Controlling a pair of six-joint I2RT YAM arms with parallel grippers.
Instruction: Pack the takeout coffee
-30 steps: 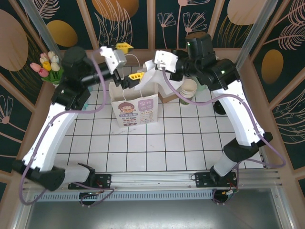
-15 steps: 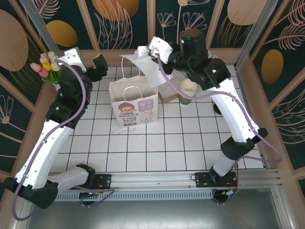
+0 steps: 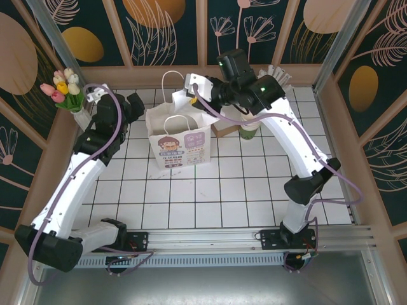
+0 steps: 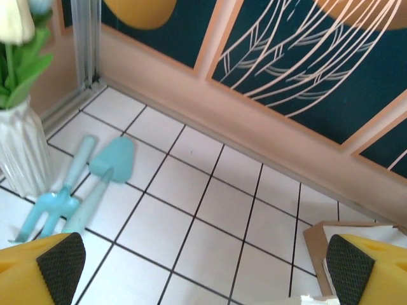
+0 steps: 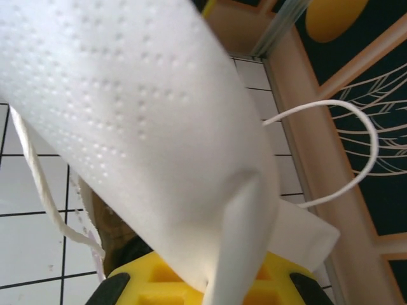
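The napkin (image 5: 127,114) is hanging above the bag's rim, so my right gripper will move in over the bag's opening (image 5: 118,232) and down into it to let go of the napkin.
A white paper bag (image 3: 178,143) with a cartoon print stands upright at the middle back of the tiled table. My right gripper (image 3: 189,96) hangs over the bag's open top, shut on a white embossed napkin (image 5: 127,114) that drapes across my right gripper (image 5: 210,292) in the wrist view. One cord handle (image 5: 356,127) of the bag loops beside it. My left gripper (image 3: 135,103) is left of the bag, apart from it. It is open, left gripper (image 4: 205,270) over bare tiles with nothing between its fingers. The takeout coffee is hidden.
A white vase of tulips (image 3: 63,89) stands at the back left, with teal garden tools (image 4: 95,178) lying beside it. A brown cardboard box (image 3: 222,130) and a stack of green cups (image 3: 249,131) sit right of the bag. Wooden walls enclose the table.
My left arm has drawn back from the bag to the left and turned toward the floor. My right gripper has carried the napkin leftward and down over the bag's mouth.
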